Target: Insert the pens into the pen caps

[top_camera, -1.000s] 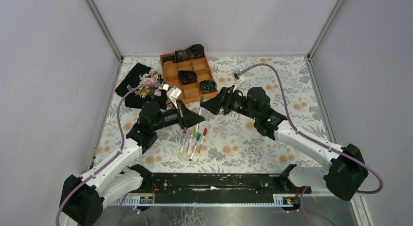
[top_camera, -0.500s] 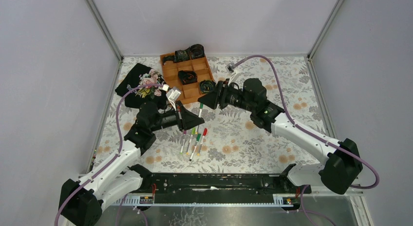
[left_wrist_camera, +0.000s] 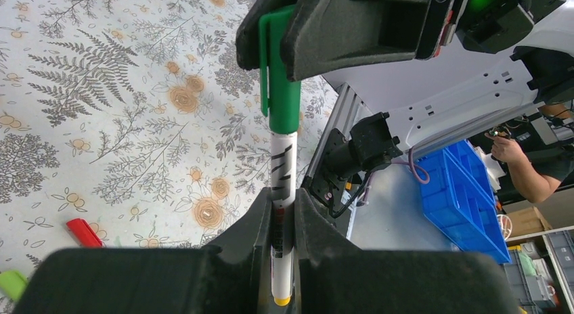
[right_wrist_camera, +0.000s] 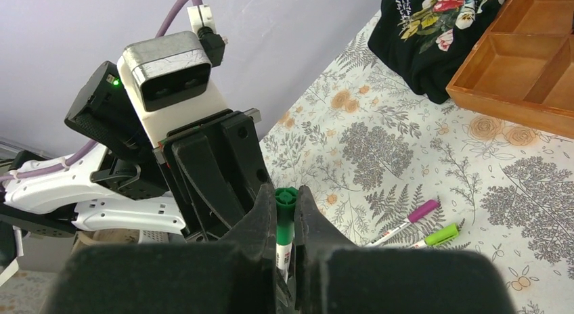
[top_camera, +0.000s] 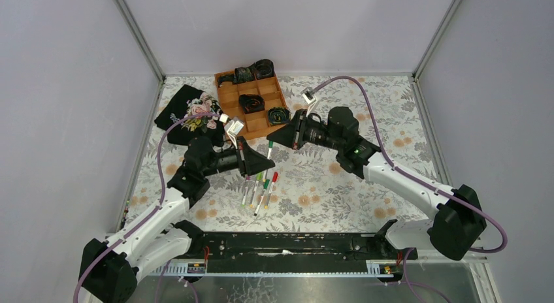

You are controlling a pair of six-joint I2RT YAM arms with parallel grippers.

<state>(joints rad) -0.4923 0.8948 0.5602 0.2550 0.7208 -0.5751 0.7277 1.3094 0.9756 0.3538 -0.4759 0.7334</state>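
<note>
The pen is capped now, so my left gripper should move down and back onto the mat [top_camera: 259, 192] beside the lime-capped pen below the gripper and let go.
A white pen [left_wrist_camera: 284, 166] stands upright in my left gripper [left_wrist_camera: 283, 204], which is shut on its barrel. A dark green pen cap [left_wrist_camera: 277, 91] sits on the pen's upper end. My right gripper [right_wrist_camera: 285, 204] is shut on that green cap [right_wrist_camera: 285, 209], facing the left gripper [right_wrist_camera: 216, 166] above the mat. In the top view the two grippers [top_camera: 268, 163] [top_camera: 272, 140] meet tip to tip with the green cap [top_camera: 269, 148] between them. Several more pens [top_camera: 259, 189] lie on the mat below, among them a magenta-capped one [right_wrist_camera: 410, 217] and a lime-capped one [right_wrist_camera: 440, 235].
A wooden compartment tray [top_camera: 230, 94] with black coiled items stands at the back. A black flowered cloth [top_camera: 185, 113] lies left of it. A red cap [left_wrist_camera: 84, 231] shows on the floral mat. Grey walls close in both sides.
My right gripper has slid left onto the pen's green cap and gone from open to shut around it. The left gripper has kept the pen nearly still.
</note>
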